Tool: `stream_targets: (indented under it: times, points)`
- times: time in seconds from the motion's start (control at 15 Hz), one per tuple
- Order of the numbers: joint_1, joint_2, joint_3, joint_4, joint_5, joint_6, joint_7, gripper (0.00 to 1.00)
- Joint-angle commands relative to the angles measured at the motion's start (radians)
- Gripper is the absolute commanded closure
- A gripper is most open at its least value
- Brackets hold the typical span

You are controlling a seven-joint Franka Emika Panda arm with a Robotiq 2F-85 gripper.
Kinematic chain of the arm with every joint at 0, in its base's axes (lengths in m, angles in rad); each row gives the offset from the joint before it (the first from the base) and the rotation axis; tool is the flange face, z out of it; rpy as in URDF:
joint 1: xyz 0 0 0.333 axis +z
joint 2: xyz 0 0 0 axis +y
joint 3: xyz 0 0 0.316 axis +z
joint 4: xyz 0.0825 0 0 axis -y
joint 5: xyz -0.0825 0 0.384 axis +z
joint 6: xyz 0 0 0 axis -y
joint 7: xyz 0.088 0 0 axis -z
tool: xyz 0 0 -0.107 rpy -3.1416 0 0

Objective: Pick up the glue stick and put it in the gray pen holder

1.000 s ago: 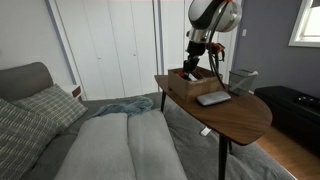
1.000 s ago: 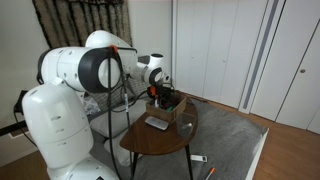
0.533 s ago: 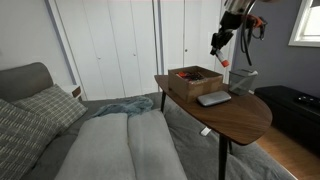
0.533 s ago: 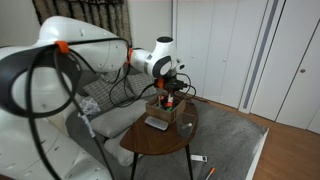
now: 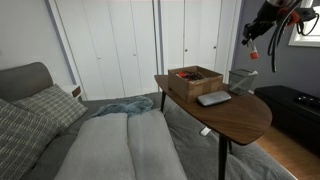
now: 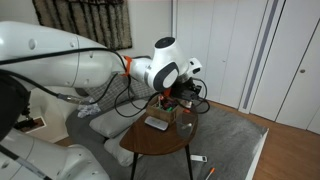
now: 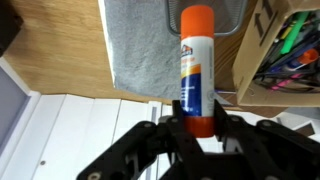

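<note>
The gray mesh pen holder (image 5: 243, 78) (image 7: 228, 14) is well below my gripper. So my gripper should move down next until the hanging glue stick gets to the holder's open top, and then let it go.
My gripper (image 7: 197, 108) is shut on the glue stick (image 7: 197, 62), a white-labelled tube with an orange cap and base that points away from the wrist. In the wrist view its capped end lies over the gray mesh pen holder (image 7: 228, 14). In an exterior view the gripper (image 5: 252, 44) hangs high over the table's far end, the glue stick (image 5: 254, 56) pointing down, well above the pen holder (image 5: 243, 78). In an exterior view the gripper (image 6: 186, 93) is above the table, and the stick is too small to make out there.
A shallow cardboard box (image 5: 196, 77) holding pens stands on the round wooden table (image 5: 240, 115), and it also shows in the wrist view (image 7: 285, 55). A flat gray slab (image 5: 213, 98) lies beside it. A bed (image 5: 110, 140) stands next to the table.
The gripper rose from the cardboard box with the glue stick in it and swung across the table to above the pen holder.
</note>
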Motion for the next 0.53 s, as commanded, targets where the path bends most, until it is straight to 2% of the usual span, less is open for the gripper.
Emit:
stream_targets:
  times: [0.0, 0.13, 0.27, 0.47]
  points:
    - [-0.108, 0.06, 0.092, -0.069, -0.112, 0.229, 0.234, 0.92]
    - [-0.23, 0.11, 0.205, -0.076, -0.185, 0.317, 0.379, 0.92]
    - [-0.338, 0.119, 0.323, -0.08, -0.263, 0.324, 0.52, 0.92]
    - [-0.416, 0.083, 0.441, -0.097, -0.306, 0.261, 0.649, 0.92]
